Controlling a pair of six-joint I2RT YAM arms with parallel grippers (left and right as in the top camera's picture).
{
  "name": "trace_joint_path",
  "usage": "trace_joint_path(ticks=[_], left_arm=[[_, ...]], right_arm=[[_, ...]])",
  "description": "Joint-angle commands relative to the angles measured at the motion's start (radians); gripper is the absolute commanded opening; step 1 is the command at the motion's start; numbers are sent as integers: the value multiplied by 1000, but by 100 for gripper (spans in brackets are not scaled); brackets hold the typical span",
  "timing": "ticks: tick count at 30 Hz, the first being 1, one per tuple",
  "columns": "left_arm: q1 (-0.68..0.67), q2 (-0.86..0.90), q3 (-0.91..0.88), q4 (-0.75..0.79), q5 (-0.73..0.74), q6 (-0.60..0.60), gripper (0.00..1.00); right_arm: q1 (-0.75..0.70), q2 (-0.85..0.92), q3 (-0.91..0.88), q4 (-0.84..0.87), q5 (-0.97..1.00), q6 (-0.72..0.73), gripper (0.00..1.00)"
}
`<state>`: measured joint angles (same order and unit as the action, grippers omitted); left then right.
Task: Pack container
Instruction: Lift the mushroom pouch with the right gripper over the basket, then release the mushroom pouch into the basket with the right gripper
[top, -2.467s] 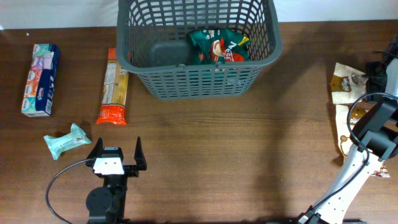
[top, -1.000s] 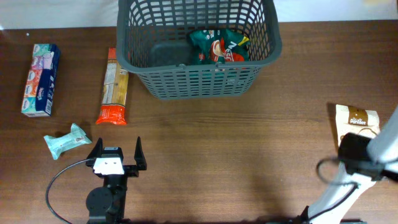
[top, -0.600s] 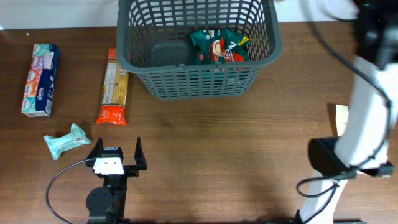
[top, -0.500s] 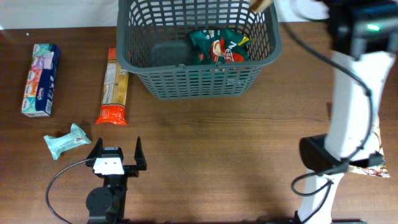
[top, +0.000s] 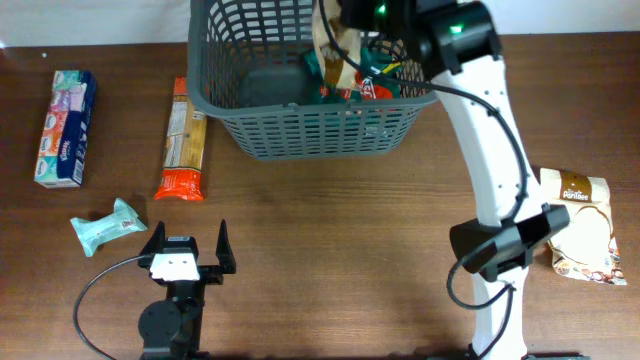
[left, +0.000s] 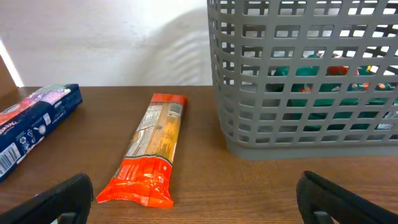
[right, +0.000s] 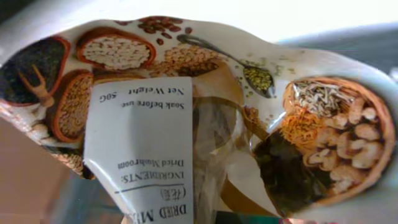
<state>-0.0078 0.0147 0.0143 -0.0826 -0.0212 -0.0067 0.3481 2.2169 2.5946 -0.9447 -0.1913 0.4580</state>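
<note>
Next, my right gripper lowers into the basket and releases the dried mushroom packet (top: 330, 45) onto the green snack packet (top: 375, 75), as that one lies below my gripper.
The container (top: 320, 140), a dark grey lattice basket, stands at the back middle of the table and shows again in the left wrist view (left: 298, 81). A green snack packet (top: 375, 75) lies inside it. My right gripper (top: 352, 20) hangs over the basket's inside, shut on a dried mushroom packet (top: 330, 45). That packet (right: 186, 112) fills the right wrist view and hides the fingers. My left gripper (top: 188, 238) rests open near the front left edge, nothing between its fingers (left: 62, 199).
An orange pasta packet (top: 183, 140) lies left of the basket, a blue tissue box (top: 65, 127) further left. A pale green wipes packet (top: 108, 226) sits near my left gripper. A brown pouch (top: 582, 225) lies at the right edge.
My right arm has swung from the table's right edge up and left, carrying the mushroom packet to above the basket. The left arm has not moved.
</note>
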Motion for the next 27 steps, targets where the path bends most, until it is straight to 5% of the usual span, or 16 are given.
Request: trace_joint_path(ticks=[1, 13, 20, 27], left_arm=[[2, -10, -5, -1, 11, 16, 99], [2, -10, -5, -1, 11, 16, 99], [2, -10, -5, -1, 11, 16, 99], [2, -10, -5, -1, 11, 16, 99]], right_arm=[[-11, 17, -103, 7, 86, -13, 4], [-43, 17, -337, 37, 99, -13, 6], [-49, 17, -336, 53, 99, -13, 64], [-61, 17, -299, 79, 99, -13, 97]])
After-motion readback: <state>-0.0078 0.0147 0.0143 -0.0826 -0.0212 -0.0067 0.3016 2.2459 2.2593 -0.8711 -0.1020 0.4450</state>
